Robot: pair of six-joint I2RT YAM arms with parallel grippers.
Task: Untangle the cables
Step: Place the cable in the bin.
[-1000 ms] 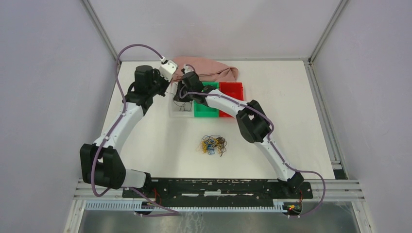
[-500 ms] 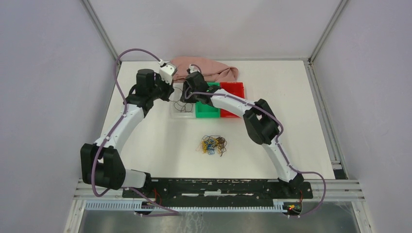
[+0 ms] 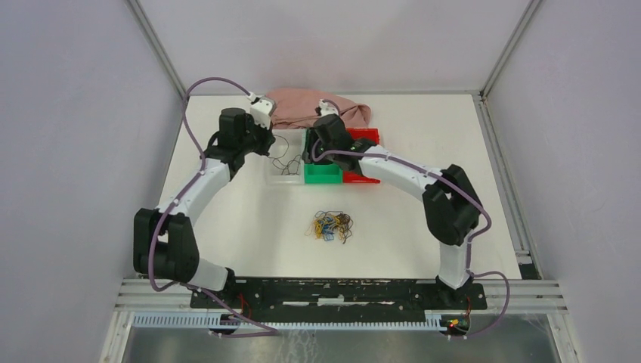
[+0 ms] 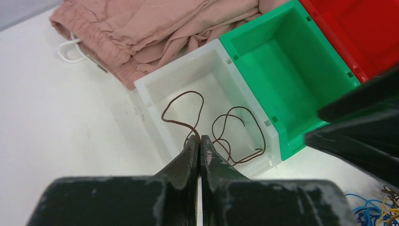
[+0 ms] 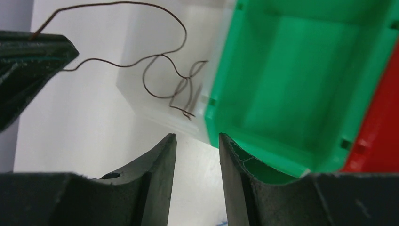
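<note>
Next, my left gripper should go to the right in the top view and down into the white bin, then release it, because brown cable already lies curled there.
The cables (image 3: 331, 225) lie as a small curly bundle of blue, yellow and dark wires on the white table in front of the bins. My left gripper (image 4: 198, 139) is shut on one thin brown cable (image 4: 181, 96), which loops up from its tips over the white bin (image 4: 155, 82). Another brown cable (image 4: 237, 134) lies curled inside that bin. My right gripper (image 5: 197, 136) is open with nothing between its fingers, hovering by the near wall of the green bin (image 5: 301, 70). From the top, both grippers hang over the bins, left (image 3: 266, 141) and right (image 3: 311, 151).
White (image 3: 281, 179), green (image 3: 321, 175) and red (image 3: 363, 136) bins stand side by side at the back middle. A pink cloth (image 3: 302, 104) lies bunched behind them against the rear wall. The right arm's elbow (image 3: 452, 206) juts out over the table's right half.
My right gripper has opened and moved right, from over the white bin to the green one. Its elbow has swung out to the right. My left gripper has shifted slightly, still shut.
</note>
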